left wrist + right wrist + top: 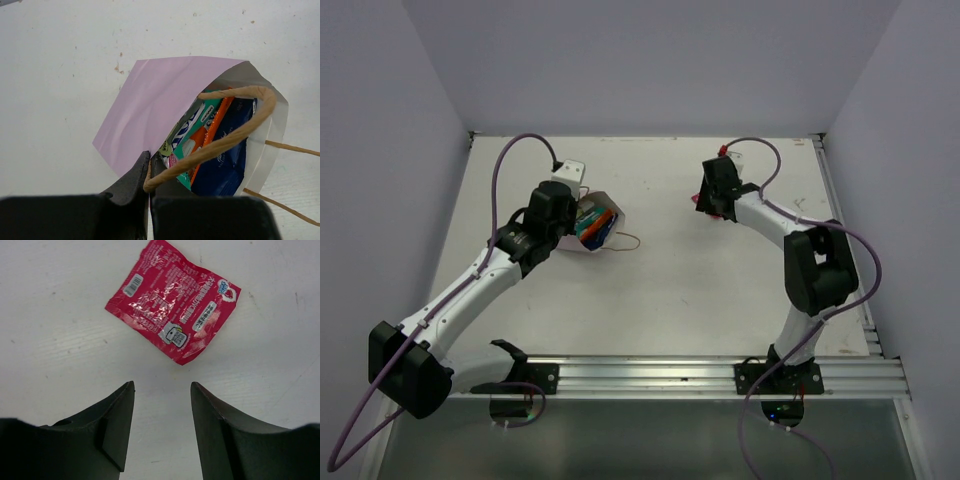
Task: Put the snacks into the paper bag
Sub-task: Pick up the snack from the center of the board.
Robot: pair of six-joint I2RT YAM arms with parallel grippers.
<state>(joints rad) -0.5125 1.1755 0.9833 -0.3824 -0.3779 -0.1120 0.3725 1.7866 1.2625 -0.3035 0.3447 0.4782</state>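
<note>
The pink-red packet (172,320) lies flat. My right gripper will move away from the bag (150,100) next, then tilt and lower to the pink-red packet's edge opposite the bag.
The pale pink paper bag (150,100) lies on its side on the white table, its mouth open to the right (598,226). Inside it are several snacks: a dark blue packet (225,155), an orange one (214,125) and a teal-green one (199,124). My left gripper (149,159) is shut on the bag's rim where the tan string handle (235,136) starts. A pink-red snack packet (172,320) lies flat on the table just beyond my right gripper (161,387). That gripper is open with nothing between its fingers, and hovers at the back right (715,195).
The bag's other string handle (625,241) trails on the table. A metal rail (720,375) runs along the near edge. Walls close in the left, back and right sides.
</note>
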